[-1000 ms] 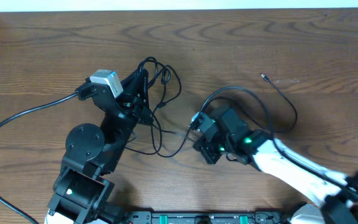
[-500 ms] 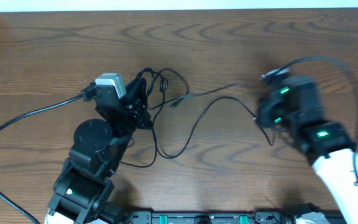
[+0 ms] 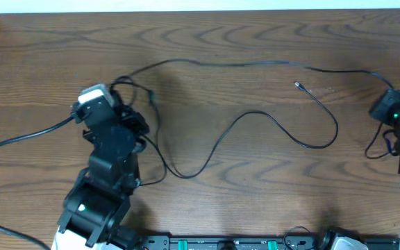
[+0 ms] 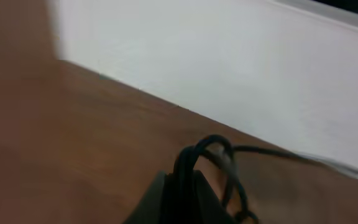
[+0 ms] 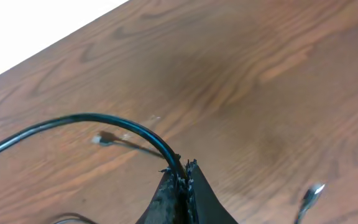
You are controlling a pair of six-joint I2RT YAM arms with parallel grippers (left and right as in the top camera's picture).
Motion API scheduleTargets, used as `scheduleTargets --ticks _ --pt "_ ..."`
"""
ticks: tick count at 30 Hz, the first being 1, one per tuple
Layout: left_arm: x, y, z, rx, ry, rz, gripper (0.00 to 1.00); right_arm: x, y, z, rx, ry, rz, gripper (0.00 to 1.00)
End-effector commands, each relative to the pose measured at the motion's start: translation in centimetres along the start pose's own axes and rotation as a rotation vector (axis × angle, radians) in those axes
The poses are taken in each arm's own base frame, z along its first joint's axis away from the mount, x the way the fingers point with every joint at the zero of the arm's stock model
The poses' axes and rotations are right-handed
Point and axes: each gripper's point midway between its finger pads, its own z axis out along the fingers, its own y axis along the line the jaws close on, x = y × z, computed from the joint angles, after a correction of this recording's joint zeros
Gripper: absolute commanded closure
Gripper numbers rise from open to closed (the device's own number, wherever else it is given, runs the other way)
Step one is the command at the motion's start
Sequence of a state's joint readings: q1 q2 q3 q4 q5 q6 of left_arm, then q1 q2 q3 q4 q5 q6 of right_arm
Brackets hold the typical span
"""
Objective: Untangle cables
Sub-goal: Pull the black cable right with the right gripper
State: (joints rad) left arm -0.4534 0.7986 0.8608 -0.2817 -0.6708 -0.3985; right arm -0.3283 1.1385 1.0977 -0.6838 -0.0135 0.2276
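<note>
The robot's right hand will next go to its left in the overhead view toward the free plug end [image 3: 298, 85] [image 5: 104, 139], so that the stretched long cable goes slack, and let go of it.
Black cables lie across the wooden table. My left gripper [image 3: 126, 111] is shut on a small bundle of looped cables [image 3: 132, 86]; in the left wrist view the loops [image 4: 207, 149] rise out of the closed left gripper [image 4: 182, 178]. From that bundle one long black cable [image 3: 242, 64] runs across the far side to my right gripper [image 3: 382, 107], which is shut on it. The right wrist view shows that cable [image 5: 86, 118] arcing left from the pinched fingertips of the right gripper [image 5: 183, 169]. A second black cable [image 3: 255, 115] snakes loose over the middle, its plug end [image 3: 296, 85] free.
The thick black wire [image 3: 19, 139] of the left arm trails off the left edge. A small plug [image 5: 104, 139] and a metallic plug tip [image 5: 312, 191] rest on the wood near the right gripper. The table's far edge [image 3: 200, 10] meets a white wall.
My right gripper has swept from the middle to the far right edge, drawing one cable out of the tangle into a long line. The left gripper has shifted left with the bundle.
</note>
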Motion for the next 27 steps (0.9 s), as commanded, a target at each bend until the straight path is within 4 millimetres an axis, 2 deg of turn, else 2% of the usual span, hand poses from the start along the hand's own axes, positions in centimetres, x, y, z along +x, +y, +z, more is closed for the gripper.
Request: scheduleTargets --ticks 1,6,9,11,14,17,19,23,27 --pt "-2.8 4.7 -0.5 -0.309 -0.162 -0.081 0.92 -0.7 -0.2 -0.2 -0.005 -0.012 0.027 0.99" --pt "-1.7 4.4 0.7 -0.343 -0.14 -0.045 0.92 -0.6 -0.2 0.0 -0.007 -0.004 0.023 0.99" --pt "-0.4 3.3 1.7 -0.305 -0.094 -0.035 0.92 -0.4 0.3 0.0 -0.035 0.007 0.023 0.99" --pt "1.4 0.8 2.6 -0.167 0.003 -0.03 0.92 -0.2 1.1 0.2 -0.077 0.02 0.013 0.99" --pt "5.0 -4.9 2.5 0.168 0.203 0.074 0.92 -0.1 2.7 0.7 -0.174 0.031 -0.051 0.99" --pt "8.6 -9.7 0.3 0.51 0.358 0.257 0.92 -0.2 4.1 1.5 -0.254 0.042 -0.064 0.99" --pt "10.3 -11.3 -1.3 0.649 0.433 0.3 0.92 -0.2 4.5 2.5 -0.278 0.051 -0.063 0.99" --pt "11.7 -11.4 -2.1 0.695 0.502 0.307 0.92 0.2 4.3 5.3 -0.271 0.085 -0.058 0.98" --pt "12.0 -11.5 -2.3 0.698 0.525 0.288 0.92 2.3 3.7 8.2 -0.249 0.179 -0.038 0.99"
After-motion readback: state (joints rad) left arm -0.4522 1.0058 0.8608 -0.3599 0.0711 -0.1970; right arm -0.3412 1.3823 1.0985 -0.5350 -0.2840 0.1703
